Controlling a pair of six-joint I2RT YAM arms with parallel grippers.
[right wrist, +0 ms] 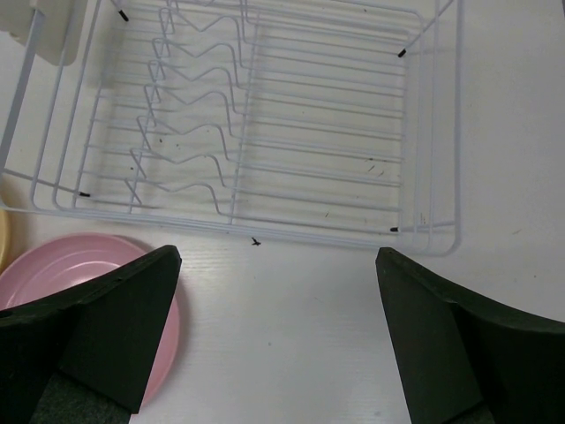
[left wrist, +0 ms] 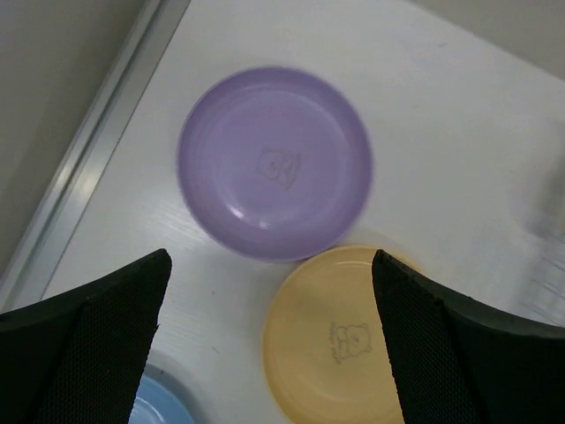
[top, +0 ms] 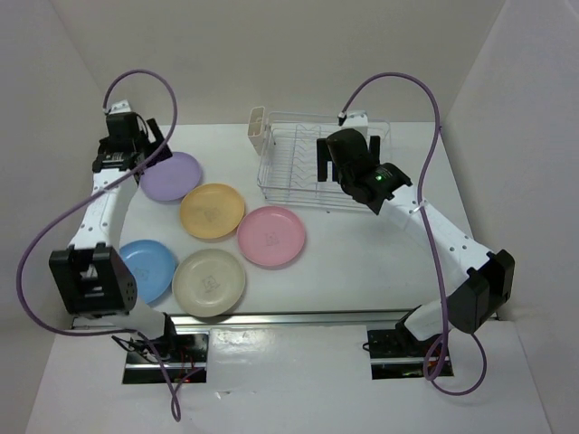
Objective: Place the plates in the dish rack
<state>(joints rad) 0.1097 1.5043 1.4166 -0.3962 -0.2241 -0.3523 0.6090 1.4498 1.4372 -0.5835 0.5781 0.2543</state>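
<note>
My left gripper is above the purple plate's wall-side rim (left wrist: 182, 175) and will go down onto it with open fingers, because the yellow-orange plate (left wrist: 340, 336) crowds another side of the purple plate.
Five plates lie flat on the white table: purple (top: 171, 176), yellow-orange (top: 212, 211), pink (top: 271, 236), cream (top: 209, 283) and light blue (top: 147, 268). The white wire dish rack (top: 308, 167) stands empty at the back, its cutlery basket (top: 257, 127) at the left end. My left gripper (top: 149, 154) is open and empty above the purple plate (left wrist: 274, 162); the yellow-orange plate (left wrist: 340, 336) shows between its fingers. My right gripper (top: 326, 161) is open and empty over the rack's near side (right wrist: 265, 132), with the pink plate (right wrist: 79, 283) at lower left.
White walls enclose the table on the left, back and right. A metal rail (top: 271, 318) runs along the near edge by the arm bases. Purple cables loop from both arms.
</note>
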